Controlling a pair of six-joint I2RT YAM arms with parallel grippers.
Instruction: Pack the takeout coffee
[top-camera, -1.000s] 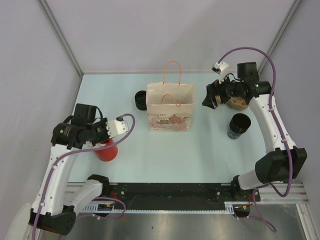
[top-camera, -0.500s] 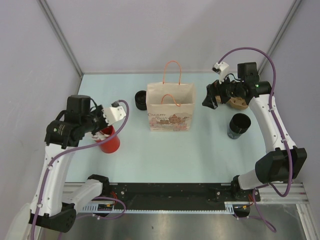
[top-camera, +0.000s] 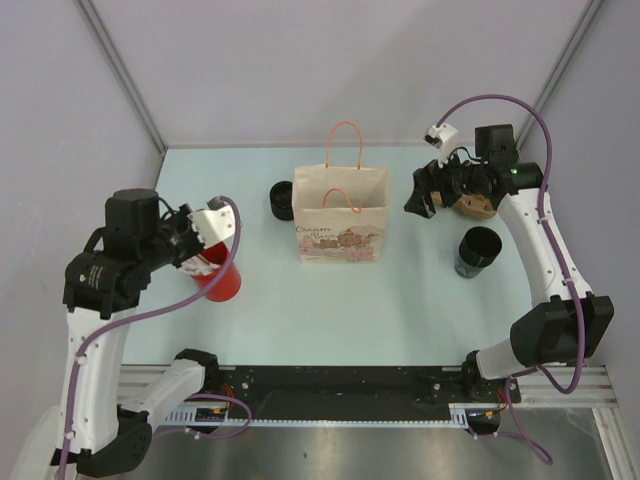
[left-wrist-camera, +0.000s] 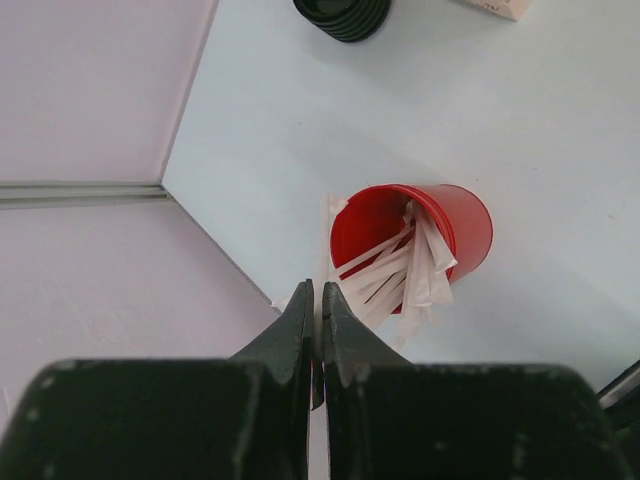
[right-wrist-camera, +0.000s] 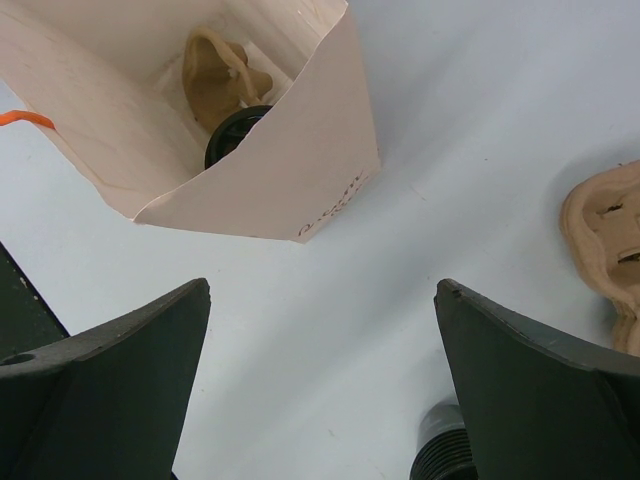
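The robot's left hand will next take the stick to the right in the top view, over the paper bag's opening, and let go of it.
A red cup (left-wrist-camera: 440, 225) stuffed with white paper-wrapped sticks stands on the table at the left (top-camera: 222, 284). Above it my left gripper (left-wrist-camera: 317, 288) is shut on one thin white stick (left-wrist-camera: 326, 240) that rises from the cup's rim, and from above this gripper (top-camera: 203, 260) sits just left of the cup. The paper bag (top-camera: 340, 215) stands open mid-table, and inside it a black-lidded coffee cup (right-wrist-camera: 235, 135) rests in a brown pulp carrier (right-wrist-camera: 215, 75). My right gripper (right-wrist-camera: 322, 290) hangs open and empty to the right of the bag (top-camera: 420, 200).
A stack of black lids (top-camera: 283, 200) sits left of the bag. A second pulp carrier (top-camera: 478, 206) lies under the right wrist. A stack of black cups (top-camera: 478, 250) stands nearer, at the right. Grey walls close in at the left and back.
The left arm has drawn back to the left and risen off the red cup, with its jaws still shut. More of the cup shows. The right arm has not moved.
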